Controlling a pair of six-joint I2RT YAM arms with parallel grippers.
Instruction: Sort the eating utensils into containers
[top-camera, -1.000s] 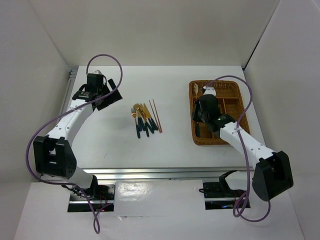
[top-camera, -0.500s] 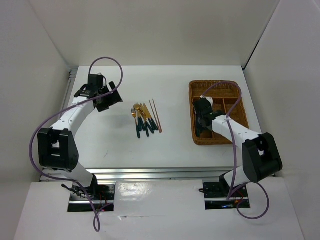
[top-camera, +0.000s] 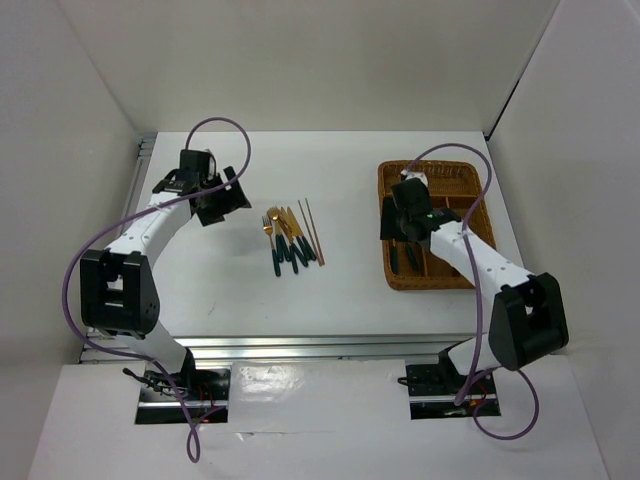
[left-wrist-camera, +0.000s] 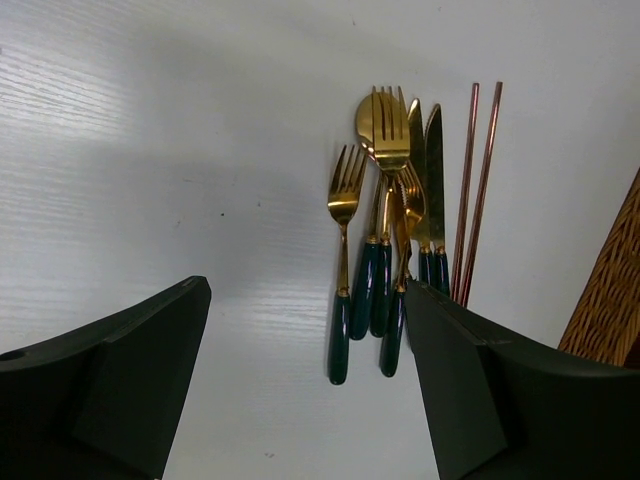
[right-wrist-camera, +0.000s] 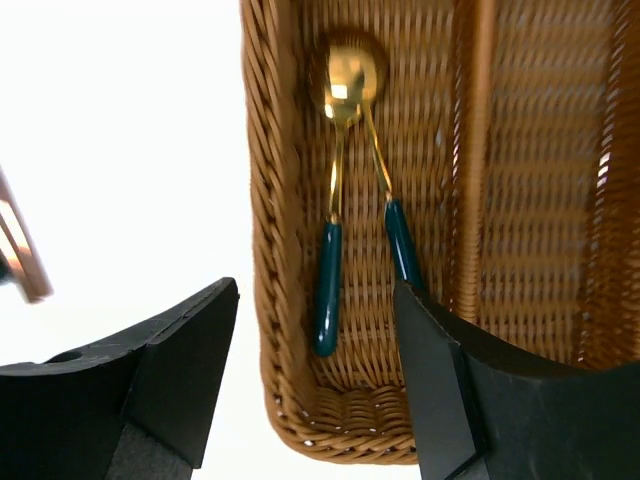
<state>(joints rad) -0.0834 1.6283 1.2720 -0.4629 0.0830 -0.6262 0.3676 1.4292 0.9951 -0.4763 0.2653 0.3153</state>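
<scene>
Next, my left gripper moves across and down onto the nearest fork's neck (top-camera: 271, 239) (left-wrist-camera: 343, 282), which lies below it, to its right in the top view, clear of the heap of utensils.
Several gold utensils with dark green handles (top-camera: 282, 240) lie in a bunch on the white table, with two brown chopsticks (top-camera: 313, 230) at their right. The left wrist view shows forks (left-wrist-camera: 343, 260), knives (left-wrist-camera: 430, 190) and the chopsticks (left-wrist-camera: 475, 190). My left gripper (top-camera: 228, 198) hovers open to their left, nothing between its fingers (left-wrist-camera: 150, 360). My right gripper (right-wrist-camera: 316, 300) is open above the wicker tray's (right-wrist-camera: 262, 200) leftmost compartment. Two spoons (right-wrist-camera: 350, 80) lie in that compartment, heads overlapping and handles spread apart. The tray (top-camera: 470, 225) stands at the right.
A woven divider (right-wrist-camera: 470, 150) separates the spoon compartment from the one to its right. The tray's corner (left-wrist-camera: 610, 300) shows at the right edge of the left wrist view. White walls close the table on three sides.
My right gripper has opened over the tray's left compartment and moved down a little, leaving a spoon lying there. My left gripper has drifted slightly right, toward the utensils.
</scene>
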